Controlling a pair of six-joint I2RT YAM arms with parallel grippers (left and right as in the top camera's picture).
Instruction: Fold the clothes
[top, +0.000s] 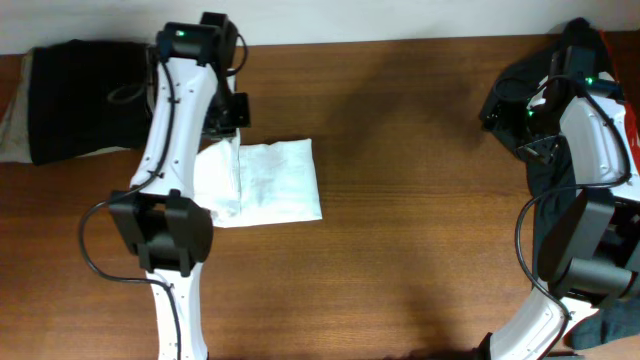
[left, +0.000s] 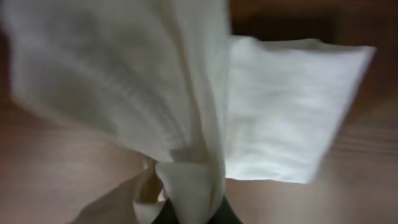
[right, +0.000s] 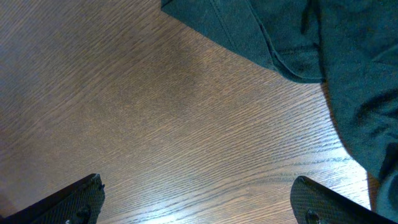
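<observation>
I need to move my left gripper to the right in the overhead view, over the flat part of the white T-shirt (top: 275, 180), as the lifted layer still leaves it uncovered.
The white T-shirt (top: 275, 180) lies folded into a small rectangle left of the table's middle. My left gripper (top: 228, 128) is over its left edge. In the left wrist view the left gripper (left: 193, 208) is shut on a pinched fold of the white T-shirt (left: 292, 118), with one layer lifted and hanging from the jaws while the rest lies flat. No lettering or label shows. My right gripper (top: 497, 110) is open and empty at the far right; in the right wrist view its fingers (right: 199, 199) hover over bare wood.
A folded black and beige bundle (top: 70, 100) lies at the back left, close to the left arm. A black garment (top: 550, 165) with red marks is heaped at the right edge under the right arm, and it shows dark in the right wrist view (right: 348, 56).
</observation>
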